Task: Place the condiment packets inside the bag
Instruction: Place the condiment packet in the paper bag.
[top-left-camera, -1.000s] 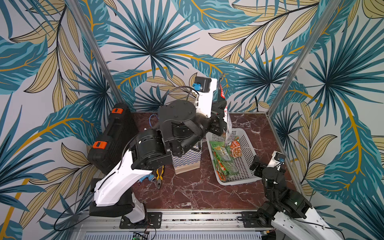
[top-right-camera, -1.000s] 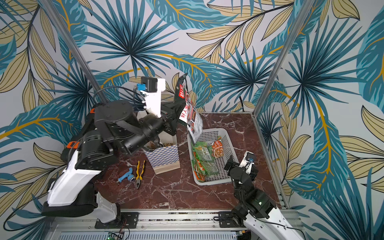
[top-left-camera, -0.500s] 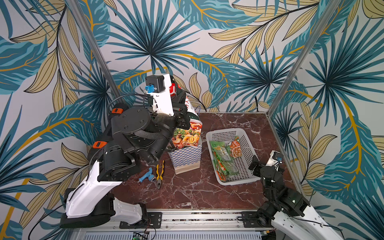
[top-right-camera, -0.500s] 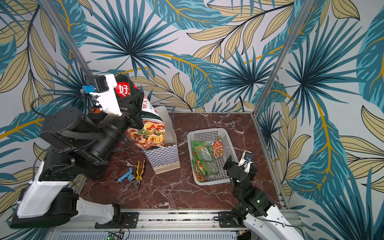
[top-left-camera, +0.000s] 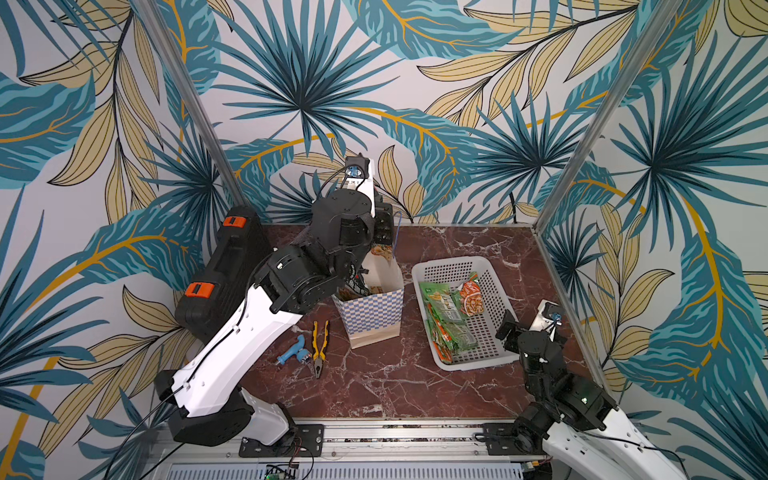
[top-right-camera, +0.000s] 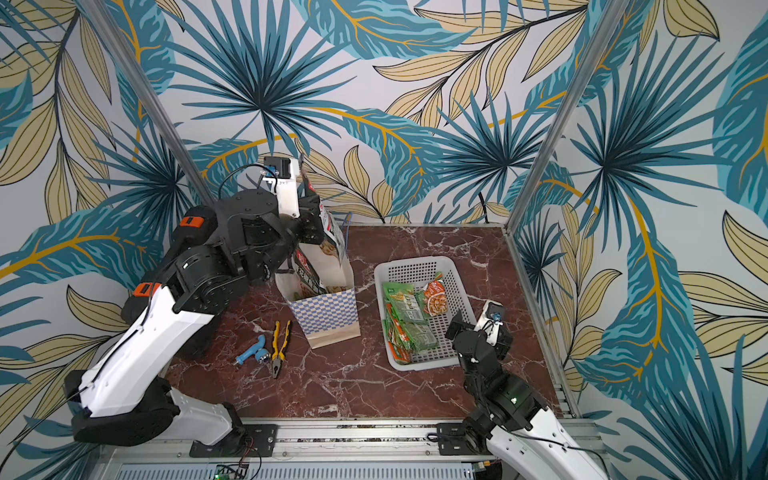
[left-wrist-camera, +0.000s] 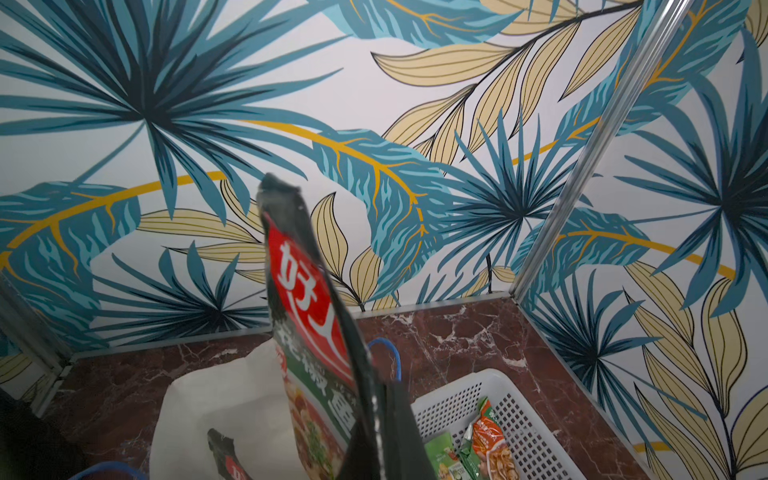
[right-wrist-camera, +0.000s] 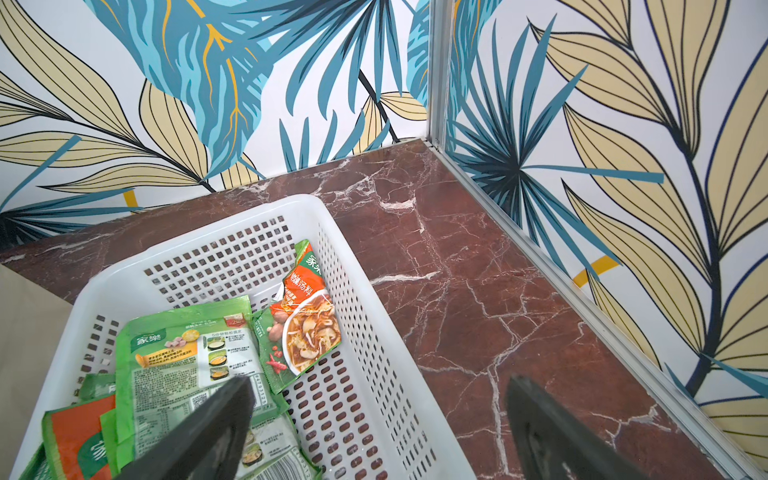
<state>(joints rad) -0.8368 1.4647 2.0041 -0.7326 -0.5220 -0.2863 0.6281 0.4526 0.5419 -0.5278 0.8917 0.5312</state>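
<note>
My left gripper lowers the large dark condiment packet into the bag's opening (top-right-camera: 325, 268) (left-wrist-camera: 244, 412) next and lets go of it there, since that opening is below the gripper.
The bag (top-left-camera: 372, 311) (top-right-camera: 328, 311) stands open mid-table, its white inside showing in the left wrist view (left-wrist-camera: 216, 399). My left gripper (top-right-camera: 316, 216) (left-wrist-camera: 374, 440) is shut on a large dark condiment packet (top-right-camera: 328, 226) (left-wrist-camera: 307, 291) with a red logo, hanging edge-on over the bag's mouth. A second dark packet (left-wrist-camera: 226, 455) (top-right-camera: 306, 277) sits in the bag. Several green packets (top-left-camera: 446, 316) (right-wrist-camera: 187, 357) and an orange one (top-right-camera: 435, 297) (right-wrist-camera: 305, 328) lie in the white basket (top-left-camera: 449, 264) (right-wrist-camera: 208, 232). My right gripper (right-wrist-camera: 380, 390) (top-left-camera: 519, 328) hangs open over the basket's near right rim, holding nothing.
Yellow pliers (top-left-camera: 320, 347) and a blue fitting (top-left-camera: 293, 351) lie left of the bag's foot. A black case (top-left-camera: 224, 270) leans at the table's left edge behind my left arm. Walls close in the table at the back and right.
My left arm carried the dark packet from above the basket over to the bag, and it now hangs lower at the bag's mouth. The right arm has barely moved.
</note>
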